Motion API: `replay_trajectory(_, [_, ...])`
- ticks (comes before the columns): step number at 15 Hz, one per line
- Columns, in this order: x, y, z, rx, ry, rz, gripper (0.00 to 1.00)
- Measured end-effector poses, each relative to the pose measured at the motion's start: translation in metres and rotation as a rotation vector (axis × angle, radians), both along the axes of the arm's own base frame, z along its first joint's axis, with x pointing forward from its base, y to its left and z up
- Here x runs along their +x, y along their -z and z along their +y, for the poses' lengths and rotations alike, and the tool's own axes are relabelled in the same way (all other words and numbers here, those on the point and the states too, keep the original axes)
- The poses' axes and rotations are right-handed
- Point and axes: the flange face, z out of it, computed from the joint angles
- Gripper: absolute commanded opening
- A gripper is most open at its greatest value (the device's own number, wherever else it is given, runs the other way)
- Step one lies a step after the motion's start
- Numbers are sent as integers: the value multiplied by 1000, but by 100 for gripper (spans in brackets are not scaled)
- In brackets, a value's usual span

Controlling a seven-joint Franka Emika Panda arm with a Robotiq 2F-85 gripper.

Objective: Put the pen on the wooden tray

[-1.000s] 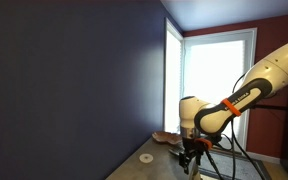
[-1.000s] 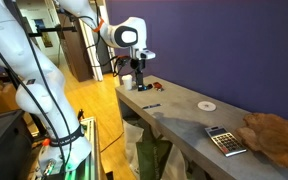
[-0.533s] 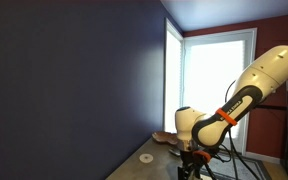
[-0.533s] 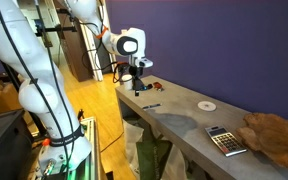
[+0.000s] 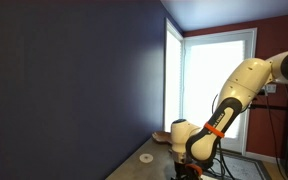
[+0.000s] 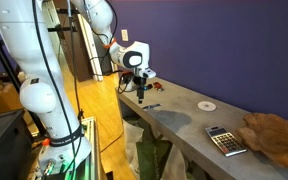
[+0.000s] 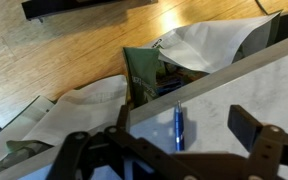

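Observation:
My gripper comes down to the tabletop next, open fingers astride the blue pen's body point(image 7: 179, 130), since the pen lies flat below, lined up between both fingers.
A blue pen point(image 7: 178, 127) lies on the grey table near its edge, and in the wrist view it sits between my gripper's two fingers point(image 7: 164, 140). The gripper is open and empty, just above the pen. In an exterior view the gripper point(image 6: 141, 88) hangs over the table's far end, close to the pen point(image 6: 151, 105). The wooden tray point(image 6: 275, 132), reddish-brown with an uneven rim, lies at the opposite end of the table. It also shows behind the arm in an exterior view point(image 5: 162, 137), where the gripper point(image 5: 189, 170) is low over the table.
A small white disc point(image 6: 207, 104) and a light grey calculator point(image 6: 223, 140) lie on the table between the pen and the tray. The disc shows in an exterior view too point(image 5: 145, 157). Bags and white cloth point(image 7: 149, 75) lie on the floor below the table edge. A purple wall runs along the table.
The arm has bent down and moved the gripper lower toward the table end where the pen lies. The pen, disc and tray have not moved.

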Motion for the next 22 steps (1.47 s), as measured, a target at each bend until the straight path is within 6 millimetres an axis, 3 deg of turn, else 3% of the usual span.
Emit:
replay_trajectory(7, [25, 40, -6, 17, 40, -7, 100])
replay_trajectory(10, [33, 49, -7, 16, 47, -4, 77])
replay_trajectory(11, [35, 52, -6, 15, 48, -3, 59])
replay_trajectory(14, [41, 56, -1, 13, 41, -4, 43])
replay_trajectory(16, [44, 58, 2, 11, 35, -5, 24])
replay_trajectory(19, [48, 60, 5, 9, 26, -8, 28])
replay_trajectory(22, [51, 62, 7, 2, 12, -12, 44])
